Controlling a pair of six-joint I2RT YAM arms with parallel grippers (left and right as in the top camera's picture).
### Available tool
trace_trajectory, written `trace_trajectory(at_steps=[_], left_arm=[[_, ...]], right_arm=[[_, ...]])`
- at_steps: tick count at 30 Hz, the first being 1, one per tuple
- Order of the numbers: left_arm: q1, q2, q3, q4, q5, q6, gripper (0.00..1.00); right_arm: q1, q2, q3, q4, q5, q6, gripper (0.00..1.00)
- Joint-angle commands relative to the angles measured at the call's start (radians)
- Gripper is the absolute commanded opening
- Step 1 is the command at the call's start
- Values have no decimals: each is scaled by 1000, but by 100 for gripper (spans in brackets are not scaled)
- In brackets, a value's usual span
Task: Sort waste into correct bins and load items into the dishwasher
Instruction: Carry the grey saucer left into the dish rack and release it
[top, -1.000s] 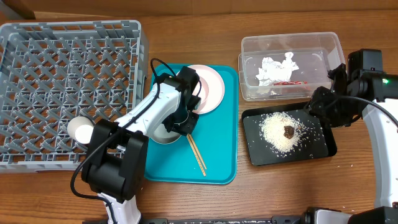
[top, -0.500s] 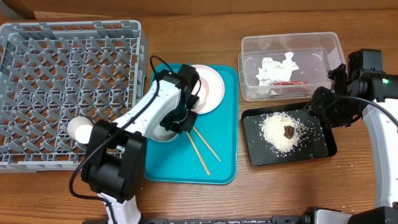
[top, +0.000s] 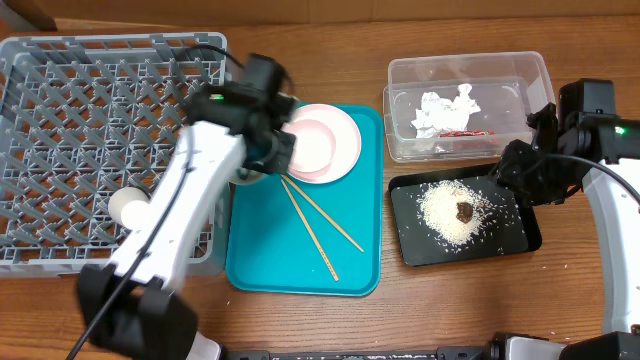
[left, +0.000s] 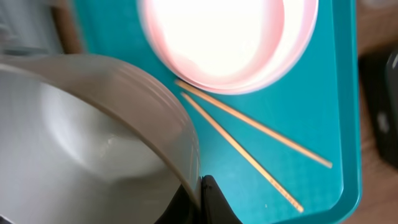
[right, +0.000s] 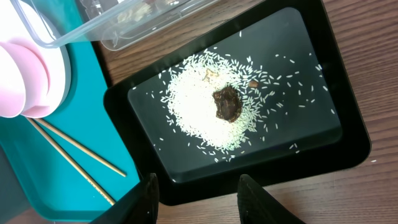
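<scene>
My left gripper is holding the bowl, and the rack's empty wires beside the cup are to its left in the overhead view. It should tilt and swing over them next to let go of the bowl.
My left gripper (top: 266, 152) is shut on the rim of a whitish bowl (left: 93, 137) and holds it above the left edge of the teal tray, beside the grey dish rack (top: 110, 70). A pinkish bowl (top: 312, 142) sits on the round white plate (top: 350, 150). Two chopsticks (top: 318, 222) lie spread in a V on the tray. A white cup (top: 128, 208) lies in the rack. The napkin (top: 445, 106) and red wrapper (top: 462, 132) are in the clear tub (top: 530, 70). Rice (top: 445, 212) and the brown lump (top: 466, 210) are in the black tray (top: 520, 235). My right gripper (right: 202, 199) is open over that tray's near edge.
The teal serving tray (top: 290, 275) lies between the rack and the two bins. The right arm (top: 590, 130) hangs over the table's right side. Bare wooden table shows along the front edge.
My left gripper has lifted the whitish bowl off the teal tray and carried it up and left toward the rack. The chopsticks have spread apart and now lie uncovered. The right arm has not moved.
</scene>
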Motion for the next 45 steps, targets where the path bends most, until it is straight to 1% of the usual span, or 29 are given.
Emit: trace_trajectory(at_steps=[1,5,12,17,21,25,32,40,45], left_arm=[[116,-79,22,19,97,73,4],[252,-97,22,36,274,189,4],[491,-76,22,40,644,399,4],[626,-35,22,40,808,471,4],[684,25,22,40,914,500,4],[703,94,22,37,972,508,4],[737,190,22,35,974,509,4],[799,211,11,24,961,510,4],[806,212,-16,24,917,514,4]], right_arm=[[-1,-8,13,5,11,-8,43],[-1,-8,13,5,11,-8,43],[-1,-8,13,5,11,-8,43],[-1,-8,13,5,11,-8,43],[-1,-8,13,5,11,-8,43],[-1,-8,13,5,11,-8,43],[-1,-8,13,5,11,-8,43],[-1,-8,13,6,11,-8,43],[-1,-8,13,5,11,-8,43]])
